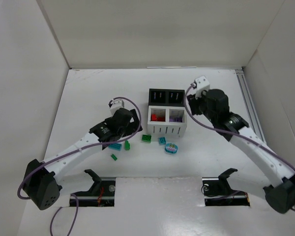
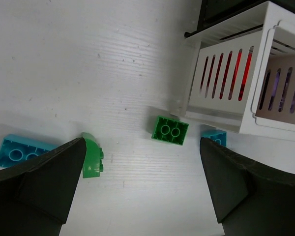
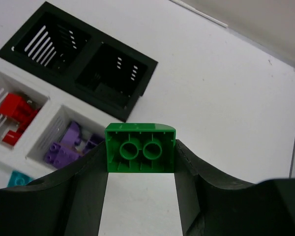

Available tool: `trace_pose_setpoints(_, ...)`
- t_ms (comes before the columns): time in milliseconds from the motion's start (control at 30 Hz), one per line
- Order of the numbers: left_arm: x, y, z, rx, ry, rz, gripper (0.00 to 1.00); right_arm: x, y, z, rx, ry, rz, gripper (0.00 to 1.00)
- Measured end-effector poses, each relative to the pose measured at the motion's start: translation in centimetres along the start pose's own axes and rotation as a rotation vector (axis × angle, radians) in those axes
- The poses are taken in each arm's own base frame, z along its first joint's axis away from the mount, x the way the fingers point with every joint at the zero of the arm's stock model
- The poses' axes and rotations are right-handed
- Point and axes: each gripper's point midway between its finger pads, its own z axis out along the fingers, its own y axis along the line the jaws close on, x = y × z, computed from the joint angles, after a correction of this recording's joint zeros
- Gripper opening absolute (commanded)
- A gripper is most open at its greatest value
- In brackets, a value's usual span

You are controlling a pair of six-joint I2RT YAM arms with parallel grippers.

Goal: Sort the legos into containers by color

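Observation:
The green brick below my left gripper is still loose by the white bin. The gripper will move down open onto it next, rightward in the top view.
My right gripper point(image 3: 140, 160) is shut on a green brick point(image 3: 140, 148), held above the table to the right of the two black bins point(image 3: 113, 73). In the top view it point(image 1: 191, 104) hovers beside the bins. The white bins hold red legos point(image 3: 17, 110) and purple legos point(image 3: 69, 142). My left gripper point(image 2: 142, 187) is open and empty above the table, with a curved green brick point(image 2: 92, 156) at its left finger, a green brick point(image 2: 170, 131) ahead, and teal bricks at left point(image 2: 19, 151) and right point(image 2: 215, 137). An oval teal-and-purple piece point(image 1: 171, 148) lies in front of the bins.
The four bins stand together mid-table, black ones point(image 1: 166, 95) behind white ones point(image 1: 166, 129). A small green brick point(image 1: 114, 157) lies near the front. White walls enclose the table on three sides. Two floor cutouts point(image 1: 98, 189) sit by the arm bases.

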Motion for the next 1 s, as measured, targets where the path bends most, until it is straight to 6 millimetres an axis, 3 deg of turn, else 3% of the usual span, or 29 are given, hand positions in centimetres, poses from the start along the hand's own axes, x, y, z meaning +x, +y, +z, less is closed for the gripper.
trace_pose_setpoints(133, 1.1, 0.4, 0.4, 0.002, 0.032, -0.018, 1.0, -1.4, 1.5, 5.0, -0.049, 0.042, -0.057, 0.37)
trace_pose_setpoints(267, 2.6, 0.7, 0.8, 0.011, 0.072, -0.022, 1.0, 0.6, 3.2, 9.2, -0.099, 0.133, -0.1, 0.49)
trace_pose_setpoints(400, 3.6, 0.5, 1.1, 0.028, 0.09, -0.004, 1.0, 1.2, 4.0, 10.9, -0.126, 0.169, -0.118, 0.82)
trace_pose_setpoints(567, 5.5, -1.1, 1.5, 0.064, 0.119, 0.081, 1.0, -0.5, 3.9, 10.2, -0.138, 0.127, -0.122, 0.9)
trace_pose_setpoints(733, 7.9, -2.1, 2.4, 0.081, 0.15, 0.18, 0.99, -2.5, 3.0, 7.7, -0.135, 0.052, -0.112, 0.91)
trace_pose_setpoints(1000, 10.7, -1.9, 4.8, 0.01, 0.159, 0.291, 0.93, -1.8, -0.5, 3.2, -0.069, -0.004, -0.078, 0.91)
